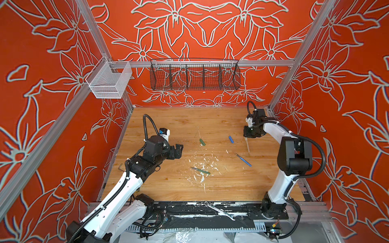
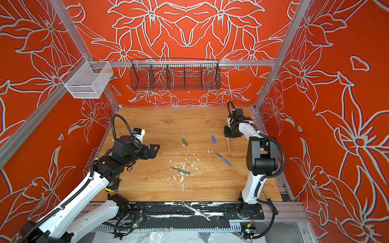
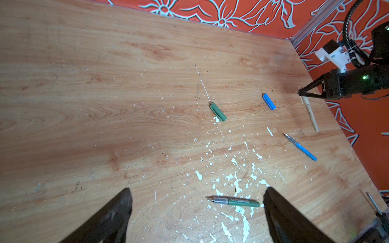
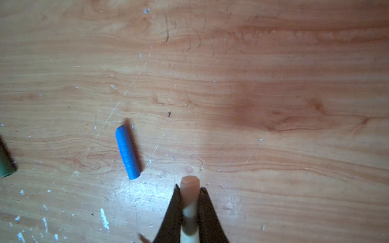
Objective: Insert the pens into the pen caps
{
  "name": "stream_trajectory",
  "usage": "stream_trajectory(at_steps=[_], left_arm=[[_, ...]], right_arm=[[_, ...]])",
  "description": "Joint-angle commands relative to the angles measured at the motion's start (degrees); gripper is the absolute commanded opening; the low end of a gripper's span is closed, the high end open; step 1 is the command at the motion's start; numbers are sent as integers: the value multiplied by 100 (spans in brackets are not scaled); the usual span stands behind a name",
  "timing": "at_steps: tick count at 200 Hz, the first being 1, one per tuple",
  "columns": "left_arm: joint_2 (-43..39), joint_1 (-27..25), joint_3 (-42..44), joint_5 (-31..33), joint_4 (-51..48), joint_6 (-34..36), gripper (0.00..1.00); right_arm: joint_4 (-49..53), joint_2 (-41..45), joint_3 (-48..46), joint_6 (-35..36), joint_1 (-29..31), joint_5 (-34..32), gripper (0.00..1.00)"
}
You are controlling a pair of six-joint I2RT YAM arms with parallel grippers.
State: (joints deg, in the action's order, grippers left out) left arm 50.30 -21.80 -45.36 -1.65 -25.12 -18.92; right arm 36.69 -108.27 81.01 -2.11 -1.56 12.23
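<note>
I will next ease my right gripper down and outward to release the beige pen (image 1: 248,145) onto the bare wood below its fingers, clear of caps and pens.
My right gripper (image 4: 189,187) is shut on the beige pen (image 1: 248,145), which slants down from the fingers toward the table at the right; its blunt end pokes out past the fingertips. The blue cap (image 4: 127,152) lies just beside it, and the green cap (image 1: 202,141) further left. The blue pen (image 1: 243,160) lies on the wood in front of the right gripper (image 1: 246,136). The green pen (image 3: 235,202) lies among white flecks at mid-table. My left gripper (image 1: 179,148) hovers open and empty at the left; in its wrist view the green pen lies close to one finger (image 3: 273,202).
A silver wrench (image 1: 220,211) lies on the black rail at the front. A bent hex key (image 1: 120,167) sits by the left arm. A white mesh basket (image 1: 109,82) and a black wire basket (image 1: 194,75) hang on the rear frame. White paint flecks (image 1: 202,164) cover the centre.
</note>
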Motion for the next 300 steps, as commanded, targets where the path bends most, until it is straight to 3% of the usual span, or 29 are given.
stream_trajectory(at_steps=[1,124,190,254,300], left_arm=[[136,18,-87,-80,-32,-58,97],[269,27,-175,51,-63,104,97],[254,20,-166,111,-69,152,97],[216,19,-274,174,-230,182,97],[-44,18,-315,278,-373,195,97]], right_arm=[[212,-257,438,354,-99,10,0],[603,-1370,1549,667,-195,-399,2],[487,-1489,1431,644,-232,-406,14],[301,-1539,1278,456,-239,-371,17],[282,-1616,1199,497,-240,-557,32]])
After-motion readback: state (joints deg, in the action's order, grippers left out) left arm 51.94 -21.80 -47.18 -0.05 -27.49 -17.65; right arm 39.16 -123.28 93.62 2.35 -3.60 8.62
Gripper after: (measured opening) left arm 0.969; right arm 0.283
